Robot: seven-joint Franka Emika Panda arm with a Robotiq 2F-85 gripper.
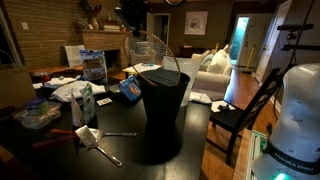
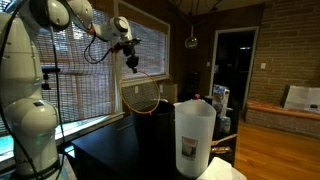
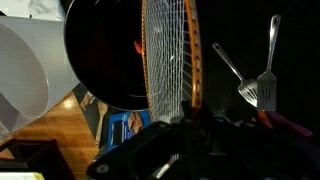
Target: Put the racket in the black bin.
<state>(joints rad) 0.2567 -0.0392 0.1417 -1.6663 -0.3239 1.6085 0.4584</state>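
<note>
Part of the racket's head hangs outside the bin's rim, so my gripper needs to move a little farther over the black bin's opening [image 1: 166,77] [image 3: 108,52] and let go of the racket's rim.
The racket [image 1: 150,50] hangs head up from my gripper [image 1: 130,14], only partly above the black bin [image 1: 160,110]. The lower edge of its head is about level with the bin's rim. In an exterior view the gripper [image 2: 130,47] holds the head's rim high up, with the racket head [image 2: 143,95] partly over the dark bin [image 2: 150,140]. In the wrist view the string grid [image 3: 170,55] runs up from my gripper [image 3: 190,125], and the bin's round opening [image 3: 105,50] lies beside it. The gripper is shut on the racket's rim.
The bin stands on a dark table [image 1: 200,130]. A silver spatula [image 1: 105,145] [image 3: 262,85] lies near it. Bags and blue packets [image 1: 95,65] crowd the table's far side. A chair [image 1: 245,105] stands beside it. A white translucent container [image 2: 195,135] is in the foreground.
</note>
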